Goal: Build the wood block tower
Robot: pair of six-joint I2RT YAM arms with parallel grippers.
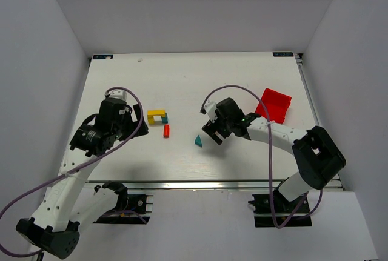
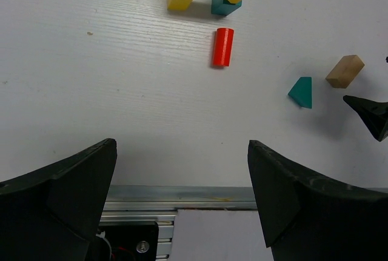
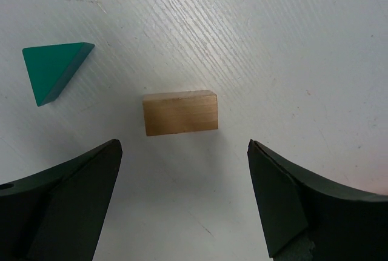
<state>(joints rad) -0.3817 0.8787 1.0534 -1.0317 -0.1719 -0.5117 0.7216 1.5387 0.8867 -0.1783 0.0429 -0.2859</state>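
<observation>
The plain tan block [image 1: 217, 134] [image 3: 180, 112] has its long side crosswise just beyond the fingertips of my right gripper. I should next turn and lower my right gripper over the block until its fingers are on both sides of the narrow width.
A plain tan block [image 3: 180, 112] lies flat on the white table, and my right gripper [image 3: 183, 152] hovers over it, open and empty; the block sits just beyond the fingertips. A teal triangle [image 3: 56, 68] lies to its left, also seen in the top view [image 1: 198, 141]. Further left lies a red cylinder [image 1: 166, 131] on its side. Behind it stands the yellow arch [image 1: 156, 115] with a teal cube [image 2: 225, 5] tucked at its right end. My left gripper [image 2: 182, 146] is open and empty, held high over the table's left middle, close to the yellow arch.
A red bin [image 1: 274, 105] sits tilted at the right of the table, behind the right arm. The aluminium front rail [image 2: 182, 195] runs below the left gripper. White walls enclose the table on three sides.
</observation>
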